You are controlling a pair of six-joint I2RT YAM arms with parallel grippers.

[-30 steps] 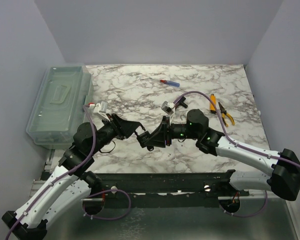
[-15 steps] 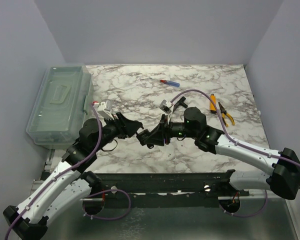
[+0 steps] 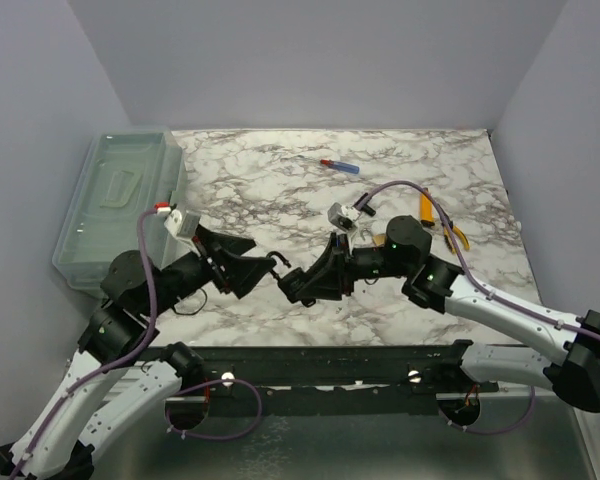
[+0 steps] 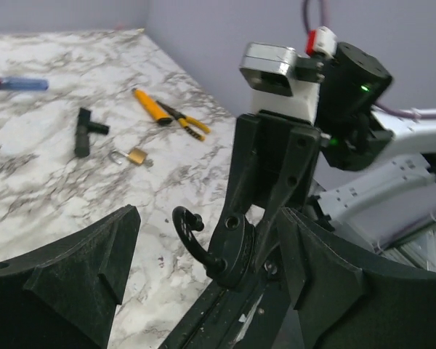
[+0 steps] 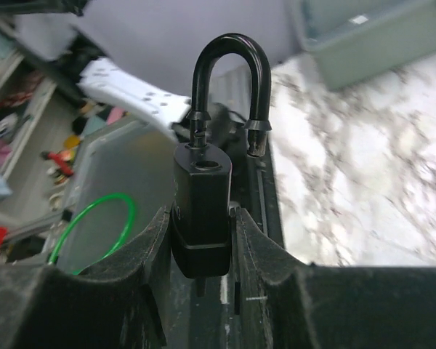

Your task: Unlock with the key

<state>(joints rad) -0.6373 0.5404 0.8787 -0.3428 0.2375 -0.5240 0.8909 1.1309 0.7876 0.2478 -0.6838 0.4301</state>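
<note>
Next, my left gripper turns, then slides toward the padlock, to get around the shackle's curve, which juts beyond the padlock's body toward my open fingers.
My right gripper (image 3: pixel 318 280) is shut on a black padlock (image 5: pixel 201 211), holding it by the body above the table's near edge. Its shackle (image 5: pixel 230 51) is open: one leg sits in the body and the other end hangs free beside it. A thin stub (image 5: pixel 201 286) sticks out under the body; I cannot tell whether it is the key. The padlock also shows in the top view (image 3: pixel 296 286) and the left wrist view (image 4: pixel 232 254). My left gripper (image 3: pixel 252 272) is open and empty, just left of the padlock. Its fingers (image 4: pixel 94 262) stand wide on either side of the padlock without touching it.
A clear plastic bin (image 3: pixel 120 205) stands at the left edge. On the table lie a small brass padlock (image 4: pixel 135 155), a black T-shaped tool (image 4: pixel 83 131), yellow-handled pliers (image 3: pixel 432 215) and a blue and red screwdriver (image 3: pixel 339 165). A black rail (image 3: pixel 310 365) runs along the near edge.
My left arm has pulled back to the left, and its open gripper now sits a little away from the padlock. My right gripper has stayed shut on the padlock, nearly still.
</note>
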